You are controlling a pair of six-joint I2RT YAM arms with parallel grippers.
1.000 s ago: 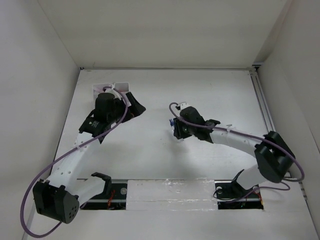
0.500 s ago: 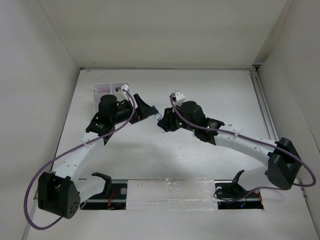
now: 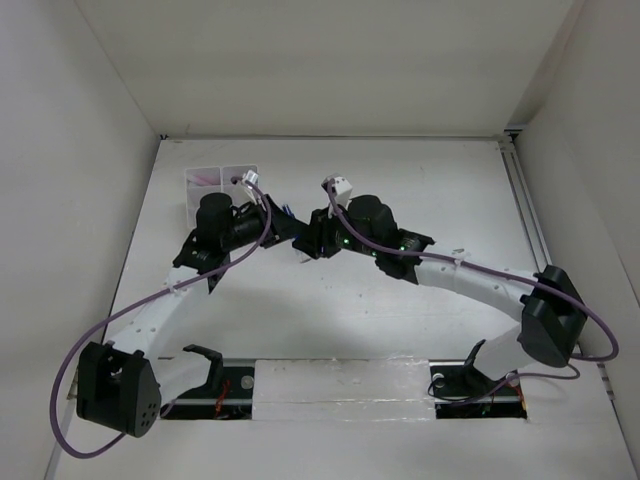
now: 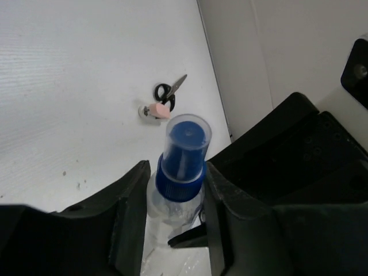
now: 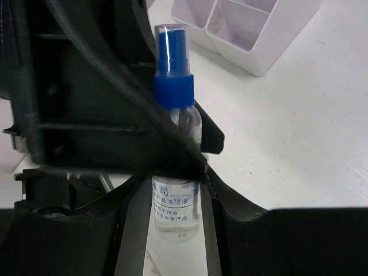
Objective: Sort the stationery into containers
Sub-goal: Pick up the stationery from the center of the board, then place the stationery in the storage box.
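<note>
The white organiser tray (image 3: 212, 181) is below my left gripper, to its left in the top view, so next I will move over it, lower and release the bottle.
A clear bottle (image 5: 176, 208) with a blue cap (image 4: 183, 152) hangs above the table between both arms. My right gripper (image 5: 174, 187) is shut on its labelled lower body. My left gripper (image 4: 175, 181) is shut on its neck, its fingers (image 4: 133, 198) pressing just below the blue collar from both sides. In the top view the left gripper (image 3: 281, 227) and right gripper (image 3: 313, 238) meet nose to nose mid-table. The white organiser tray (image 3: 212, 181) stands back left, also seen as white compartments (image 5: 253, 34) behind the bottle. Black-handled scissors (image 4: 168, 92) and a pink eraser (image 4: 159, 110) lie on the table beyond.
The white side wall (image 4: 276, 52) rises close behind the scissors. A purple cable (image 3: 160, 295) loops along the left arm, another cable (image 3: 590, 330) round the right arm. The arm bases (image 3: 340, 385) sit at the near edge.
The right arm carried the bottle left toward the middle. The left gripper swung right, away from the tray, and closed from wide open onto the bottle's neck.
</note>
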